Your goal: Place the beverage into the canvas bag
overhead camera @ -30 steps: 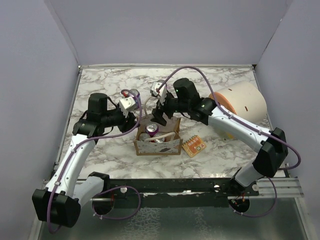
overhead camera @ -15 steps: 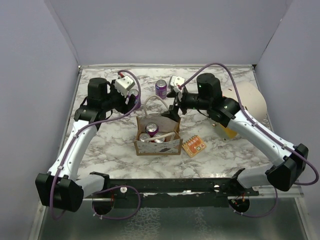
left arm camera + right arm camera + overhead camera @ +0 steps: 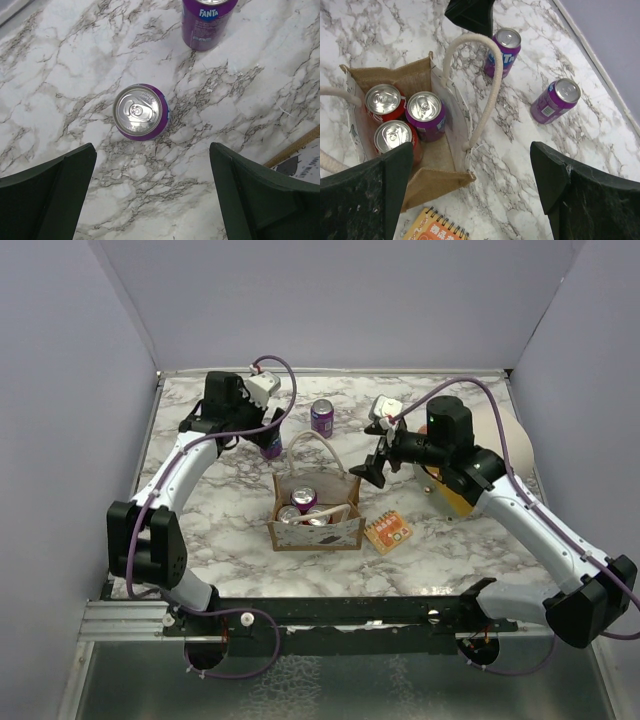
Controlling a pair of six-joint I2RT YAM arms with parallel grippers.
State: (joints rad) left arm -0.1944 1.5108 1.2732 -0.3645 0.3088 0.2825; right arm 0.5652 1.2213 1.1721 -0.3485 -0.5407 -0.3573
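Observation:
The top of the nearer purple Fanta can (image 3: 272, 440) (image 3: 140, 112) needs to be between the open fingers of my left gripper, so my left gripper needs to move down and outward next.
The canvas bag (image 3: 340, 531) stands mid-table with its white rope handle (image 3: 487, 85) upright. Inside it are two red cans (image 3: 384, 99) and one purple can (image 3: 424, 112). Two more purple Fanta cans stand on the marble behind the bag, one (image 3: 322, 418) at the centre back and one (image 3: 272, 447) to its left. My left gripper (image 3: 266, 428) hangs open just above that left can (image 3: 141, 111), which lies ahead of the fingers, not between them. To the right of the bag my right gripper (image 3: 373, 468) is open and holds nothing.
An orange spiral-bound packet (image 3: 388, 532) lies right of the bag. A big white and orange cylinder (image 3: 508, 440) lies on its side at the back right, behind the right arm. Purple walls enclose the table on three sides.
Both grippers have pulled away from the bag and opened wide. The left arm swung back over a purple can. The right arm drew off to the right.

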